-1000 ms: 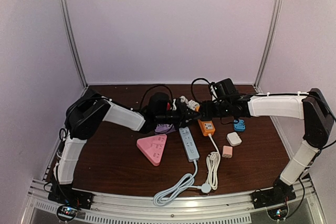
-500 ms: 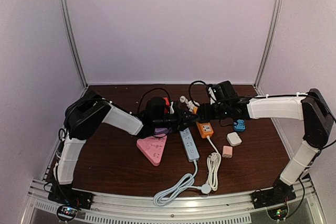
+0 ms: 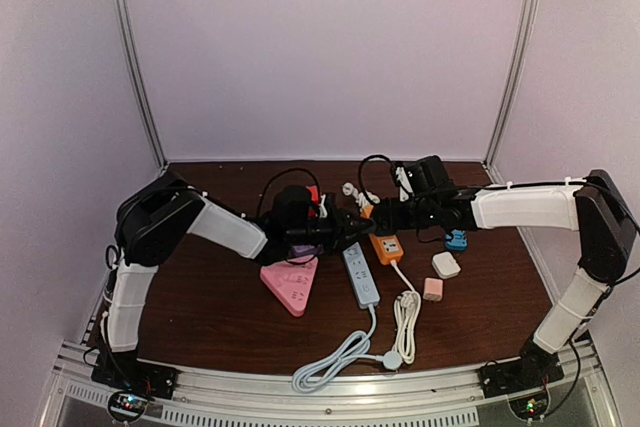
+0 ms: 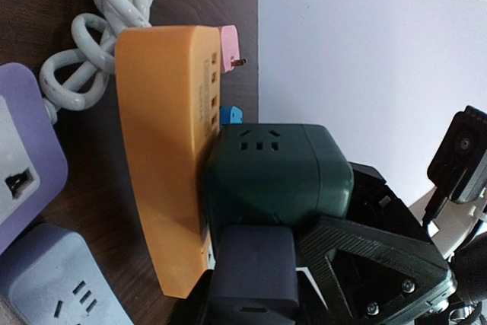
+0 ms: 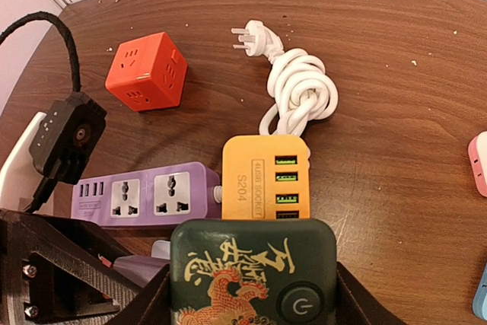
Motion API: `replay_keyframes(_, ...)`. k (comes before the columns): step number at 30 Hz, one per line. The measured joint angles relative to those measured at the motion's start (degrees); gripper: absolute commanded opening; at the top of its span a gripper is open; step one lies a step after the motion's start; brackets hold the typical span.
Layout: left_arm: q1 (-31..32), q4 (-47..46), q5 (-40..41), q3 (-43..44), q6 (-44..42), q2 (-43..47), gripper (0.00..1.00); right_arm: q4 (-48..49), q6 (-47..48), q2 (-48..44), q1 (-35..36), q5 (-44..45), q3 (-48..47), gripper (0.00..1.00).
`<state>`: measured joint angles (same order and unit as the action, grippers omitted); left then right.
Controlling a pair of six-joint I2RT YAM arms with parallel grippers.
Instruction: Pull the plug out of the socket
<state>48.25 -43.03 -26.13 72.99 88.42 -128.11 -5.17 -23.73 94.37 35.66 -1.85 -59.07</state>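
I should next pull to the left in the top view with my left gripper, then go down to release on the tabletop past the purple strip, the cube held opposite.
My right gripper (image 5: 251, 298) is shut on a dark green cube socket (image 5: 253, 268) with a gold dragon print and a power button. My left gripper (image 4: 251, 283) is shut on a dark blue-black plug (image 4: 253, 264), whose end sits against the cube's side (image 4: 274, 169). In the top view the two grippers meet at mid-table, the left (image 3: 342, 229) and the right (image 3: 380, 217). They hold the cube just above an orange USB socket strip (image 5: 266, 176), also visible in the left wrist view (image 4: 163, 150). I cannot see the plug's pins.
A purple power strip (image 5: 141, 192), a red cube socket (image 5: 146, 71) and a coiled white cable (image 5: 300, 89) lie beyond the cube. A pink triangular strip (image 3: 291, 283), a light blue strip (image 3: 361, 274), another white cable (image 3: 404, 312) and small adapters (image 3: 446, 265) lie nearer the front.
Both grippers have shifted a little to the left and toward the front together. Both grips look unchanged, and the plug and cube still touch.
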Motion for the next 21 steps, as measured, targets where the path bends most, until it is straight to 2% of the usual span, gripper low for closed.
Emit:
replay_keyframes(6,-0.15,0.66,0.04,-0.96,-0.46,1.07,0.02,0.39,0.02,-0.02,-0.02,-0.70,0.11,0.39)
replay_keyframes(16,-1.86,4.44,-0.92,-3.89,-2.58,3.39,0.02,-2.21,0.46,0.00,-3.76,6.40,0.72,0.39)
replay_keyframes(21,-2.93,8.87,-0.72,-6.78,-6.27,8.02,0.02,-2.36,0.59,0.26,-3.63,6.43,0.39,0.39)
